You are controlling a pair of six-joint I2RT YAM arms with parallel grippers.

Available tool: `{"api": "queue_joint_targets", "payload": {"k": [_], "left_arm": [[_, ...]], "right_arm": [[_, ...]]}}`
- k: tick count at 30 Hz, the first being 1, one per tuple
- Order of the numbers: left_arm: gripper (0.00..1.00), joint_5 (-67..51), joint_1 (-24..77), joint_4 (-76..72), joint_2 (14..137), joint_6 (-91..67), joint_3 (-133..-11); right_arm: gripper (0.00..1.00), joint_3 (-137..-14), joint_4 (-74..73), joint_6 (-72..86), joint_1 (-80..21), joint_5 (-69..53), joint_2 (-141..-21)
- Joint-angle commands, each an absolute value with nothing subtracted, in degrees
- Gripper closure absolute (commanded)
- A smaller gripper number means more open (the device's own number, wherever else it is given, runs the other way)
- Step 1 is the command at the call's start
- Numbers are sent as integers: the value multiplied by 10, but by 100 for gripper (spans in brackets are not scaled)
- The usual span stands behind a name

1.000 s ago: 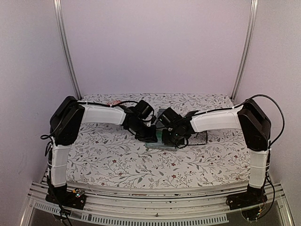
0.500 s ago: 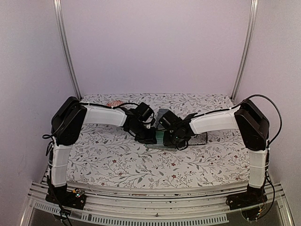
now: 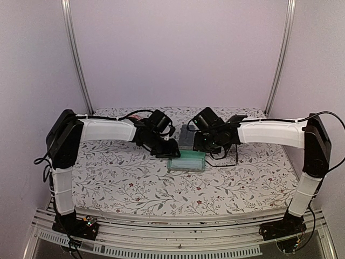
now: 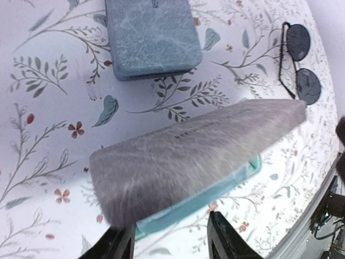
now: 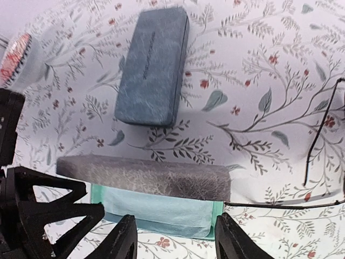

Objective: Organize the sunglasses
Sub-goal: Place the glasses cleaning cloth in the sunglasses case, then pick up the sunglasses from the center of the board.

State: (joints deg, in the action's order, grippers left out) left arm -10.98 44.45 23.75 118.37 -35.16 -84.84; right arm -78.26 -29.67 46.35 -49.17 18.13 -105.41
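Observation:
The case is open, so my right gripper should next move across and down onto the sunglasses' middle (image 3: pixel 236 150), between the lenses, below and to its right in the top view.
An oblong tan-grey case (image 4: pixel 194 154) lies open, its lid raised over a teal inside (image 5: pixel 161 210) that holds a light blue cloth. One pair of sunglasses (image 4: pixel 297 62) with thin black wire frame and dark lenses lies on the table to its right; its long arms (image 5: pixel 322 135) show in the right wrist view. A second pair does not show. My left gripper (image 4: pixel 172 244) is open and empty just before the case's left end. My right gripper (image 5: pixel 179 240) is open and empty above the case's front edge. In the top view the left gripper (image 3: pixel 168 148) and the right gripper (image 3: pixel 207 143) flank the case (image 3: pixel 187 161).
A shut blue-grey case (image 5: pixel 153 67) lies behind the open one, also in the left wrist view (image 4: pixel 151 35). A small round object with a red pattern (image 5: pixel 16 59) sits at the back left. The floral tablecloth (image 3: pixel 118 178) ends at walls behind and at both sides.
Both grippers have drawn back and up from the tan-grey case, which was hidden beneath them. The case now shows open with its teal inside. The right arm has stretched out farther back.

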Motion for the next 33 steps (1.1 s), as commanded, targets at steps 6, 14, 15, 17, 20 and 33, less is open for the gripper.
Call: {"api": "queue_joint_targets", "payload": {"k": [6, 14, 15, 17, 20, 33], "left_arm": [[48, -35, 428, 152, 989, -343, -714], [48, -14, 418, 142, 916, -344, -651], [48, -14, 418, 141, 911, -344, -647], [48, -13, 416, 140, 903, -344, -639], [48, -15, 414, 135, 895, -343, -629], [49, -25, 403, 128, 880, -341, -603]], "right_arm": [[49, -775, -375, 409, -362, 230, -1007], [53, -772, -399, 389, -269, 213, -1067], [54, -773, -396, 382, -261, 204, -1075], [55, -778, -399, 371, -249, 196, -1089], [55, -786, -395, 351, -237, 171, -1109], [74, -815, -426, 336, -233, 135, -1181]]}}
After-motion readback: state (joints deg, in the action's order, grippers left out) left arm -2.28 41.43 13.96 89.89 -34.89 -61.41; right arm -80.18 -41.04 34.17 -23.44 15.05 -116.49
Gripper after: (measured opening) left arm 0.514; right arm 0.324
